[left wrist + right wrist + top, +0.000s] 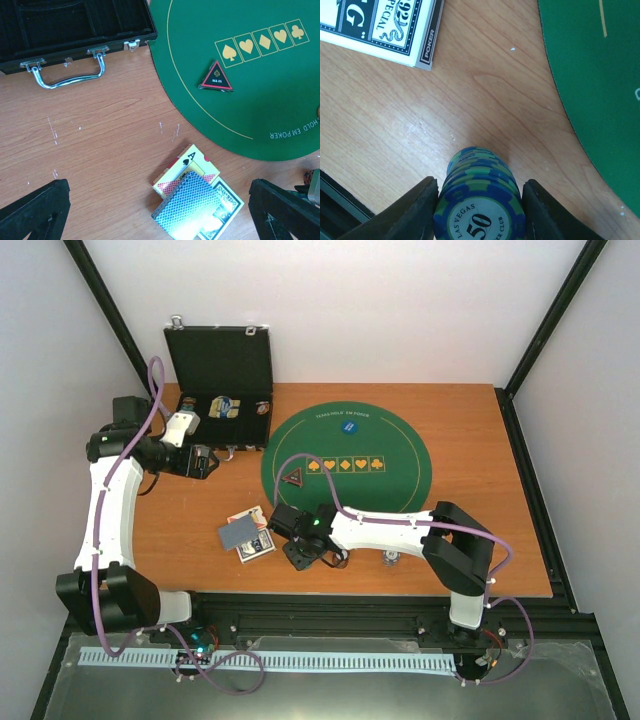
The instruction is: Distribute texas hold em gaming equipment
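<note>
My right gripper needs to lift its chips, move them outward and lower them onto the green mat beside the triangular token to let go of them, because that spot is empty.
A stack of blue-and-green striped poker chips, marked 50 on top, stands on the wood between the fingers of my right gripper, which press against both of its sides. This gripper is low over the table just right of the playing cards. The grey-blue-backed deck lies across a yellow ace box and a printed card box. The red-edged triangular token sits on the green mat. My left gripper hangs wide open, high above the cards, holding nothing.
The black hinged case stands open at the back left, with chips in its tray and its metal handle facing the cards. A blue disc lies at the mat's far side. Small pieces sit near the table's front edge.
</note>
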You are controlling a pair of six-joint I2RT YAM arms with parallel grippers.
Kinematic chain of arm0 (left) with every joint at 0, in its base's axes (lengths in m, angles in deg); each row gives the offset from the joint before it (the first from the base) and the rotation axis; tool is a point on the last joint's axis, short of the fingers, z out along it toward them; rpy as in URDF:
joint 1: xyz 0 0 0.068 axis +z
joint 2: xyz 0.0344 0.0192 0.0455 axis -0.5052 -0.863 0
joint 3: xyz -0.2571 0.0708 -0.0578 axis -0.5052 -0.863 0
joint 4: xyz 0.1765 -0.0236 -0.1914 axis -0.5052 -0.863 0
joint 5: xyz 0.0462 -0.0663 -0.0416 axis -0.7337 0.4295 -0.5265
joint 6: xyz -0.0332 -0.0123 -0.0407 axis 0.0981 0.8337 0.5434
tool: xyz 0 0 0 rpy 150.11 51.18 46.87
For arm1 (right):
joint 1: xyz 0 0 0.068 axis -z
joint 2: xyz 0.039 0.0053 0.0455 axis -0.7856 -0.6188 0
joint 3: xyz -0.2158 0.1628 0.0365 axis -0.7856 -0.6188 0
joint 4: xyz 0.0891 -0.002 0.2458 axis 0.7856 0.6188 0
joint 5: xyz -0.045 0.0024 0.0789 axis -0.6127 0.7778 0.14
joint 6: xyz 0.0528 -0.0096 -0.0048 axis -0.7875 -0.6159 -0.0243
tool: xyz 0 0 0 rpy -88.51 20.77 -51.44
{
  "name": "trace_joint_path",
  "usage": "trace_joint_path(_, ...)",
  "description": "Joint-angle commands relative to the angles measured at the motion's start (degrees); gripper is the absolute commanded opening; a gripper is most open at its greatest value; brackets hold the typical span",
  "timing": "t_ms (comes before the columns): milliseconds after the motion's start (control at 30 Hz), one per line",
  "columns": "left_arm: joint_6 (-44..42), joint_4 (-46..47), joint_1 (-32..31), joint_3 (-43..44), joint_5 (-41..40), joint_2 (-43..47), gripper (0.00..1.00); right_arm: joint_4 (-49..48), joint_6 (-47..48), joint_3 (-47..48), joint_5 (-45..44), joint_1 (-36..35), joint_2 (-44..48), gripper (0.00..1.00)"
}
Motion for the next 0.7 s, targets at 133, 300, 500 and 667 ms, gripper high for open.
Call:
trace_joint_path(133, 0.06, 0.46, 0.37, 1.9, -0.65, 1.86, 1.0, -0.14, -0.54, -0.52, -0.65, -0.45, -0.51, 0.35)
trace_joint_path(300, -0.1, 0.38, 0.38, 1.98, -0.82, 2.23, 1.0, 1.2, -0.19, 0.63, -1.36, -0.36, -0.25, 0.18)
trace_joint_path(500, -0.06, 0.2, 0.31, 2.43, -0.85, 2.03, 1.0, 4.51, 0.98, 5.61, -2.77, -0.17, 0.66, 0.06)
trace_joint_path(667, 0.24, 0.04, 0.38, 2.97, -1.39, 1.79, 1.0, 6.8, 2.49, 10.33, -3.69, 1.85, 0.52, 0.04)
